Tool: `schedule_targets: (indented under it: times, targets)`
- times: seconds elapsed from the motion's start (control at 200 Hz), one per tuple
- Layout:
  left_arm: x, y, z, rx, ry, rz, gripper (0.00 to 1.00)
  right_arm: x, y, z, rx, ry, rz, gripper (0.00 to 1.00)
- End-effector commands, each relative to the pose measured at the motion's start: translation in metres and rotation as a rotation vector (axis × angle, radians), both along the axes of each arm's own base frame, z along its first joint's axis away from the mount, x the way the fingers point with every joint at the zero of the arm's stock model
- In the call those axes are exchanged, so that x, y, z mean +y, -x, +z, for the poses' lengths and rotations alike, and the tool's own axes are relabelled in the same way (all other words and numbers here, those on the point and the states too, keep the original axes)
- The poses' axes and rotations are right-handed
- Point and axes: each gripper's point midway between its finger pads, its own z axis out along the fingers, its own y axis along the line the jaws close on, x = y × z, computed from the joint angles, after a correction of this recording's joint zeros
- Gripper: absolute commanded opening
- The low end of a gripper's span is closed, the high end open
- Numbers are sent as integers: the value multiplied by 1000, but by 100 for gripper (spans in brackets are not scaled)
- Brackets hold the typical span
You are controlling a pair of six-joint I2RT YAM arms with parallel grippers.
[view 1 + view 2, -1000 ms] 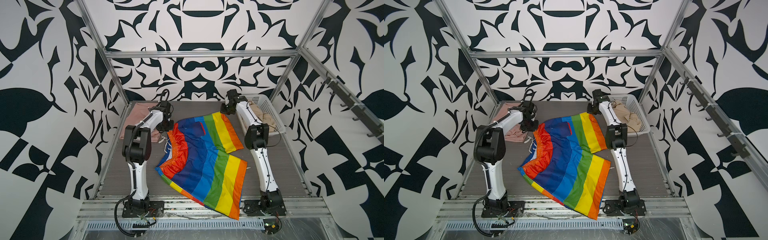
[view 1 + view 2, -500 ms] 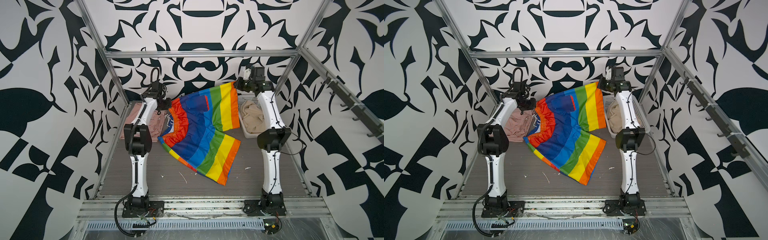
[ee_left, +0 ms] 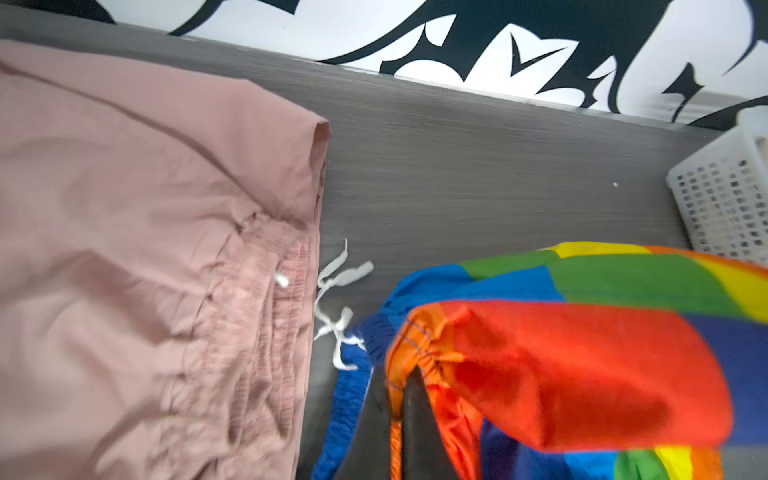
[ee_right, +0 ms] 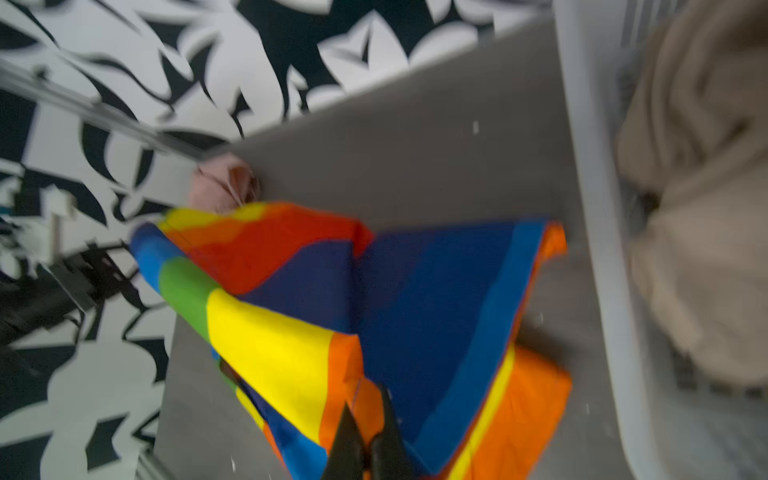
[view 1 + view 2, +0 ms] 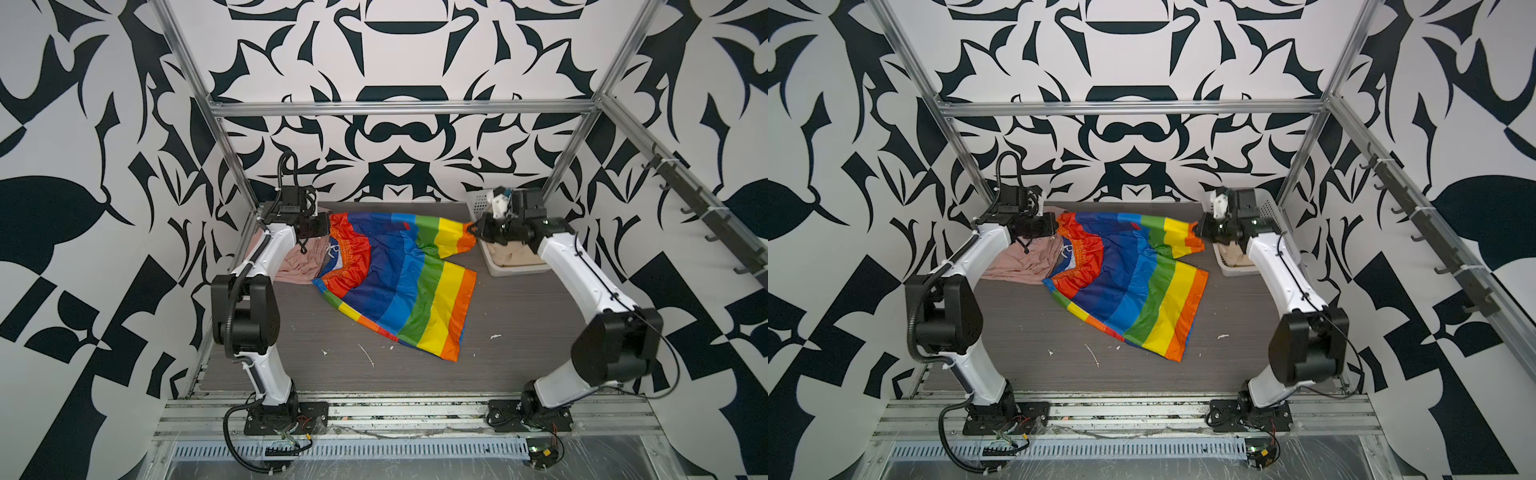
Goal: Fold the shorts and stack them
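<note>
My left gripper draws back and down over the shorts' near waist corner (image 5: pixel 321 281) next and releases the waistband there, since that corner lies below and further back.
The rainbow-striped shorts (image 5: pixel 399 282) (image 5: pixel 1129 282) lie spread across the back half of the table, with the top edge held up between both grippers. My left gripper (image 5: pixel 326 227) (image 3: pixel 399 415) is shut on the orange-red waistband corner. My right gripper (image 5: pixel 473 227) (image 4: pixel 365 432) is shut on the orange hem of the far leg. The near leg trails toward the front. The white drawstring (image 3: pixel 336 299) hangs loose. The salmon-pink shorts (image 5: pixel 299 262) (image 3: pixel 145 249) lie folded at back left, just left of the rainbow waist. The beige shorts (image 5: pixel 515 255) (image 4: pixel 698 208) sit in the basket.
The white perforated basket (image 5: pixel 511 272) (image 4: pixel 590 208) stands at the back right, right beside my right gripper. Small white scraps (image 5: pixel 365 353) lie on the grey table in front of the rainbow shorts. Frame posts and patterned walls close in the back and sides.
Both grippers have risen and drawn apart. The rainbow shorts are now held up by their top edge, farther back than a second ago.
</note>
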Motion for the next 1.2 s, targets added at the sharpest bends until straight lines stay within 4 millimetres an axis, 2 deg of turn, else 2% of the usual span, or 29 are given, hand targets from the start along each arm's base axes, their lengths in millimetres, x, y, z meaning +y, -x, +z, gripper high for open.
schedule_targets:
  times: [0.0,0.065,0.12,0.22,0.365,0.53,0.625,0.725,0.81,0.885,0.975,1.045,1.12,1.195]
  targets:
    - [8,25,-4,-12,36,77,0,14,49,-32,13,8,35,0]
    - [14,50,-22,31,76,150,0,16,81,-71,89,20,46,0]
    - [12,71,-39,59,123,176,0,16,101,-102,161,11,37,0]
    - [19,102,-72,98,154,246,0,9,118,-142,243,33,3,0]
    - [18,125,-103,173,158,245,0,-8,109,-177,329,148,-50,0]
    - [7,121,-122,238,190,211,0,-19,81,-197,376,237,-82,0]
    - [-8,111,-120,259,251,182,0,-31,54,-198,364,300,-122,0]
    - [-24,98,-110,244,272,152,0,-34,19,-181,329,309,-129,0]
    - [-32,85,-89,218,285,125,0,-28,-7,-144,262,295,-114,0]
    - [-31,75,-60,165,270,107,0,-24,-19,-96,173,278,-111,0]
    - [-27,70,-27,91,225,84,0,-27,-13,-49,95,269,-114,0]
    - [-24,74,-21,79,200,79,0,-29,4,-33,69,275,-104,0]
    - [-20,82,-28,90,173,80,0,-25,27,-38,87,256,-78,0]
    - [-12,90,-48,110,136,105,0,-17,52,-61,130,239,-47,0]
